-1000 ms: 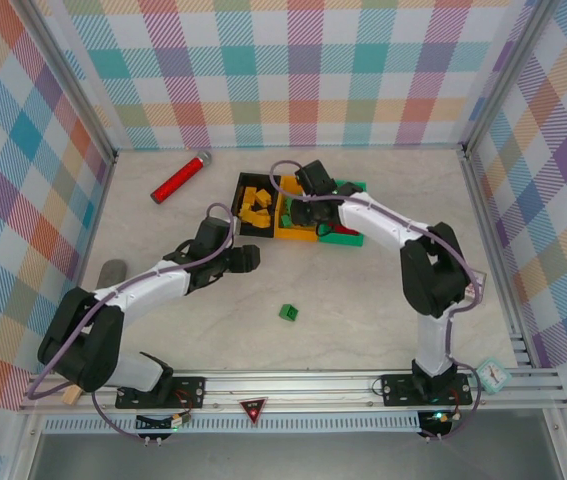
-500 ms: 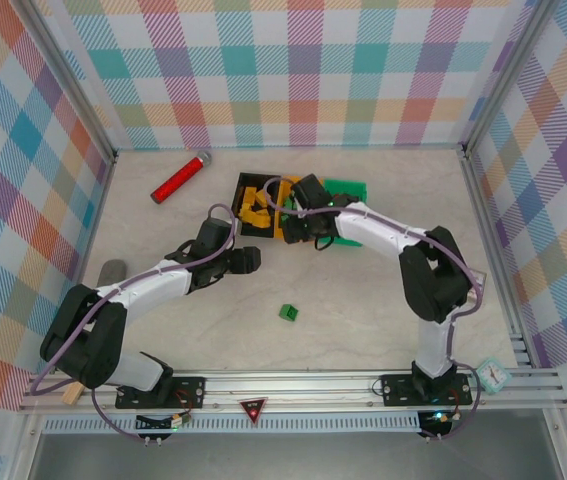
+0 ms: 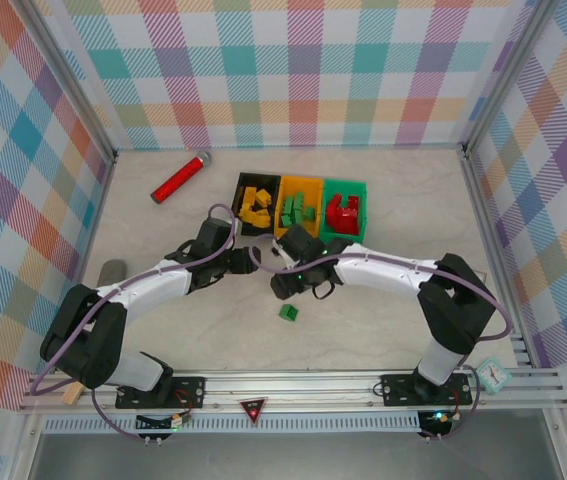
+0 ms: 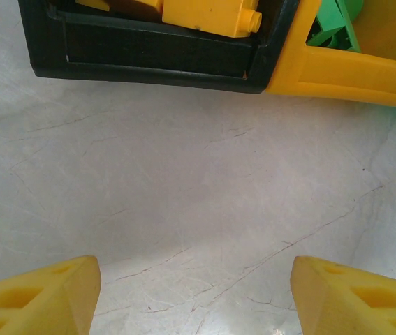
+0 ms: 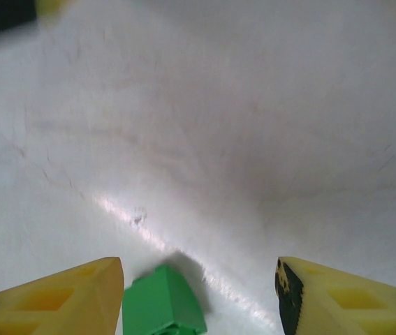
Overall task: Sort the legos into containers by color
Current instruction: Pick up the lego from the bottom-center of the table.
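My right gripper next needs to move back toward my base, then bring its open fingers down on either side of the lone green lego.
Three bins stand in a row at the back. The black bin (image 3: 243,207) holds yellow legos (image 3: 257,204), the orange-yellow bin (image 3: 281,212) holds green legos (image 3: 299,211), and the green bin (image 3: 361,212) holds red legos (image 3: 342,212). One green lego (image 3: 288,312) lies alone on the table. My right gripper (image 3: 283,287) hovers open just behind it. In the right wrist view the lego (image 5: 163,305) sits beside the left finger of the right gripper (image 5: 199,269). My left gripper (image 4: 194,269) is open and empty over bare table, in front of the black bin (image 4: 149,56) and the orange-yellow bin (image 4: 344,70).
A long red cylinder (image 3: 181,177) with a silver end lies at the back left. A grey object (image 3: 112,271) rests by the left wall and a small clock (image 3: 492,374) sits at the front right. Plaid walls enclose the table.
My right arm has swung from above the bins back and down to the lone green lego, uncovering the bins. The left arm has hardly moved.
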{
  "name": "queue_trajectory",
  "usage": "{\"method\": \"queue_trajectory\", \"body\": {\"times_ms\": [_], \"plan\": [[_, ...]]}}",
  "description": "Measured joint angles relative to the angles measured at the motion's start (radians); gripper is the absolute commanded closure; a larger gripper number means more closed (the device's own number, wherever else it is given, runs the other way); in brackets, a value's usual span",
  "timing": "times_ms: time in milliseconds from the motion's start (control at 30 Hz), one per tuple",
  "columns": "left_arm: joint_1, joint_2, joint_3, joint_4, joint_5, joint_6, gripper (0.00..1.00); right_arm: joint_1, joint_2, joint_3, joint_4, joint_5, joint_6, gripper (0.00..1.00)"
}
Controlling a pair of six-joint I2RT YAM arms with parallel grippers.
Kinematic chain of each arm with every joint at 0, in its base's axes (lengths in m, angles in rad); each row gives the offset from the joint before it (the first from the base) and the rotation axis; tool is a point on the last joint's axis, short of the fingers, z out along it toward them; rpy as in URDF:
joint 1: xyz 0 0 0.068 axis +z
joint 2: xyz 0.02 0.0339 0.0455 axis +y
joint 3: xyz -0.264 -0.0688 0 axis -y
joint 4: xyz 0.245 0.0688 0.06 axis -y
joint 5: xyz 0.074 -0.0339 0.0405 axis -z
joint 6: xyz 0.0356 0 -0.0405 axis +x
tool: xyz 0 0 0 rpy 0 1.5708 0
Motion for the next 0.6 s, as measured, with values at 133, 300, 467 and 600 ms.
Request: {"method": "queue_trajectory", "body": {"times_ms": [133, 300, 467, 600], "plan": [[0.0, 0.0, 0.0, 0.0, 0.0, 0.0, 0.28, 0.046, 0.001, -0.05, 0.001, -0.001, 0.002, 0.37], [0.0, 0.0, 0.0, 0.0, 0.0, 0.0, 0.28, 0.093, 0.016, -0.062, 0.003, 0.0, 0.001, 0.37], [0.0, 0.0, 0.0, 0.0, 0.0, 0.0, 0.28, 0.121, 0.06, -0.062, 0.002, 0.019, 0.001, 0.37], [0.0, 0.0, 0.0, 0.0, 0.0, 0.0, 0.28, 0.126, 0.083, -0.062, -0.003, 0.044, 0.0, 0.38]]}}
